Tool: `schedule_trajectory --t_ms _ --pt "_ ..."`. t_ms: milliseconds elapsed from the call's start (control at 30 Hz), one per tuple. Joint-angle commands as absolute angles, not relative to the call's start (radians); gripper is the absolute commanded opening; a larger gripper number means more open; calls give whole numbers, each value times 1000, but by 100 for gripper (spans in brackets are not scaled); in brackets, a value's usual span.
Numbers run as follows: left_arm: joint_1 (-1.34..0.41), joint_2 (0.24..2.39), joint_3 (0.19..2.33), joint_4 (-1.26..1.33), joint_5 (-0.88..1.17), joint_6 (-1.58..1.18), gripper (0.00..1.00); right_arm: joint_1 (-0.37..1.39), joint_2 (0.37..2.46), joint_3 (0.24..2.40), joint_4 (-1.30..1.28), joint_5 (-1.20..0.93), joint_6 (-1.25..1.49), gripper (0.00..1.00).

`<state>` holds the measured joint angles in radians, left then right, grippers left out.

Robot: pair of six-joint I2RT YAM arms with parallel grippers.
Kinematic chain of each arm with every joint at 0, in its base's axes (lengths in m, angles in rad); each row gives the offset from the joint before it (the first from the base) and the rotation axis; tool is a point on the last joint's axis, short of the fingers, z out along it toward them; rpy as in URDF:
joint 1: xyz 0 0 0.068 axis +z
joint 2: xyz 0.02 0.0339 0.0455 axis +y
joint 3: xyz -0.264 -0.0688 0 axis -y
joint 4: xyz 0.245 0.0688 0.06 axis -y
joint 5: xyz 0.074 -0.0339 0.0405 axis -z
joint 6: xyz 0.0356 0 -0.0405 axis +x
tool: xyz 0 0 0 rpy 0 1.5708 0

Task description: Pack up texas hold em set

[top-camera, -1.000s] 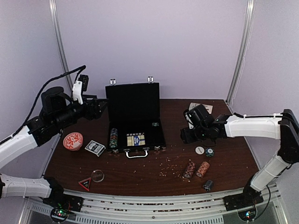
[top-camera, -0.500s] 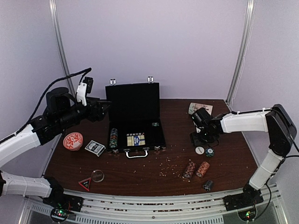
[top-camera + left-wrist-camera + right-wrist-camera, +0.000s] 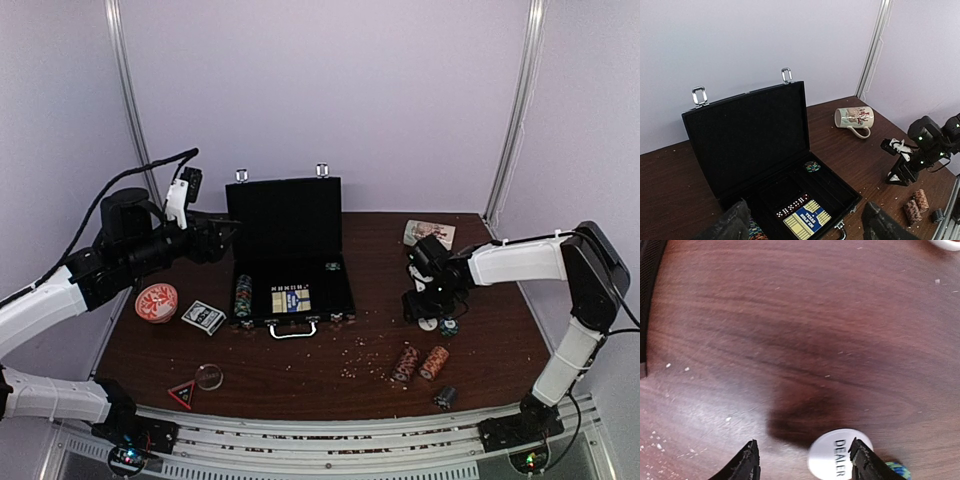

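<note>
My right gripper should move back over the reddish chip stack nearer the crumbs. That stack is still unpacked between my gripper and the table's front edge.
The black briefcase (image 3: 285, 225) stands open at mid-table, lid upright. Inside lie a striped chip stack (image 3: 241, 293), a blue boxed deck (image 3: 805, 222), a row of dice (image 3: 792, 204) and a green chip (image 3: 812, 166). A second boxed deck (image 3: 203, 317) lies on the table left of the case. My right gripper (image 3: 805, 460) is open just above the wood, its right fingertip (image 3: 860, 452) over the white DEALER button (image 3: 837, 460). Two reddish chip stacks (image 3: 418, 363) lie nearer the front. My left gripper (image 3: 805, 235) hovers open above the case's left side, holding nothing.
An orange patterned dish (image 3: 156, 302) sits at the left, a white printed mug (image 3: 428, 233) on its side at the back right. A red triangle (image 3: 181, 394), a clear disc (image 3: 209, 377) and a small dark piece (image 3: 445, 397) lie near the front. Crumbs are scattered about.
My right gripper has swung right and come down over the dealer button, its jaws narrowing slightly. The left arm has edged a little toward the case lid.
</note>
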<state>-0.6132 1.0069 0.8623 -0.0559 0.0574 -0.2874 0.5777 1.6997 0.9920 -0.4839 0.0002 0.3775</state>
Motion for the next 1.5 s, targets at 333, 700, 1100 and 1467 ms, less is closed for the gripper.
schedule_trajectory --t_ms 333,700,1100,1467 --pt "-611 1022 896 -29 72 -297 80 688 1488 875 -515 -116 561 68" --pt "-612 1021 896 -29 88 -304 80 875 1336 788 -551 33 923 65" --pt "-612 1019 897 -28 126 -324 80 927 1383 757 -492 29 967 54" --pt "-612 1000 897 -28 126 -324 80 991 1563 854 -488 42 916 55"
